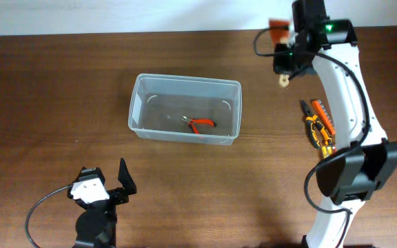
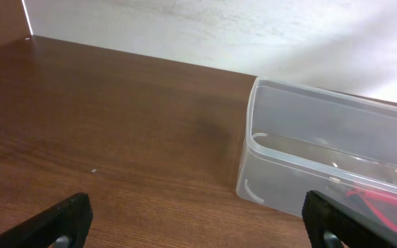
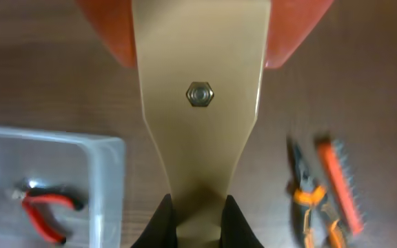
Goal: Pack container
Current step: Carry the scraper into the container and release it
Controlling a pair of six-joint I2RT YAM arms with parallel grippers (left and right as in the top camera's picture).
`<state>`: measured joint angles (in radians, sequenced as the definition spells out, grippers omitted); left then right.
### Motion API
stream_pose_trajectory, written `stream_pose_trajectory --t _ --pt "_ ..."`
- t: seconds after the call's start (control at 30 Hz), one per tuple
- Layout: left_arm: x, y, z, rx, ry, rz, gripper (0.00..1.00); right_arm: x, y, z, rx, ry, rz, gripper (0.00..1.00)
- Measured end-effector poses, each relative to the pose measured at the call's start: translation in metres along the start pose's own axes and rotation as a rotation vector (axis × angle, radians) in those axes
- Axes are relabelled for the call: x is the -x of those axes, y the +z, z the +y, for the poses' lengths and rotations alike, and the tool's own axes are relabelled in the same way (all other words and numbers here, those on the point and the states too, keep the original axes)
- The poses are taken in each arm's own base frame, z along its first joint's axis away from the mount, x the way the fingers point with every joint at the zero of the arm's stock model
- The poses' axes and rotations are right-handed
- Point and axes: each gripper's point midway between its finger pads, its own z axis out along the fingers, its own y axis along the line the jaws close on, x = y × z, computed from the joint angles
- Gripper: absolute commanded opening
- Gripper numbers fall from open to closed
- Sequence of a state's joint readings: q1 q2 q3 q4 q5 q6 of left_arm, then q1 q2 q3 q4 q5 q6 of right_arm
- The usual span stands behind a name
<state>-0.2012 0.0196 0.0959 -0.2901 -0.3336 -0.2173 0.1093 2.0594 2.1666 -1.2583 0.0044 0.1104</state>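
Observation:
The flat tan tool turns lengthwise over the container next. My right gripper lowers it inside and opens, since the container's bottom is bare beside the red-handled pliers.
The container (image 1: 138, 103) is a clear bluish tub at the table's middle; it also shows in the left wrist view (image 2: 309, 131) and the right wrist view (image 3: 102, 179). Red-handled pliers (image 1: 200, 125) lie inside it. My right gripper (image 3: 197, 213) is shut on a flat tan tool with an orange end (image 3: 198, 62), held above the table to the right of the container (image 1: 291, 58). My left gripper (image 2: 198, 227) is open and empty, raised above the table near the front edge (image 1: 107, 176), left of the container.
Orange-handled pliers (image 1: 313, 131) and an orange strip-shaped tool (image 1: 322, 114) lie on the table at the right, under my right arm; both show in the right wrist view (image 3: 307, 200) (image 3: 340, 182). A white wall borders the table's far edge.

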Motion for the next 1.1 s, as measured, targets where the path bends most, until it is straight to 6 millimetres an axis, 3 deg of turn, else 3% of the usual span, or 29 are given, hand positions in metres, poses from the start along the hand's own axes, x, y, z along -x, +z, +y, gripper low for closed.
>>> stream_pose_trajectory --t 0.17,0.33,0.53,0.63,0.8,1.1 --pt "0.0 0.0 0.0 0.0 0.0 0.0 0.99 0.008 -0.021 0.063 0.057 -0.379 -0.074 0.04" --pt "0.0 0.0 0.0 0.0 0.0 0.0 0.99 -0.017 -0.028 0.137 0.136 -0.828 -0.088 0.04" --pt "0.0 0.0 0.0 0.0 0.0 0.0 0.99 -0.045 -0.038 0.196 0.241 -1.191 -0.13 0.04" --pt "0.0 0.0 0.0 0.0 0.0 0.0 0.99 -0.055 -0.041 0.213 0.271 -1.312 -0.147 0.04" --pt "0.0 0.0 0.0 0.0 0.0 0.0 0.99 -0.066 -0.028 0.218 0.29 -1.382 -0.115 0.04" --pt "0.0 0.0 0.0 0.0 0.0 0.0 0.99 -0.103 0.056 0.214 0.333 -1.408 0.106 0.04"
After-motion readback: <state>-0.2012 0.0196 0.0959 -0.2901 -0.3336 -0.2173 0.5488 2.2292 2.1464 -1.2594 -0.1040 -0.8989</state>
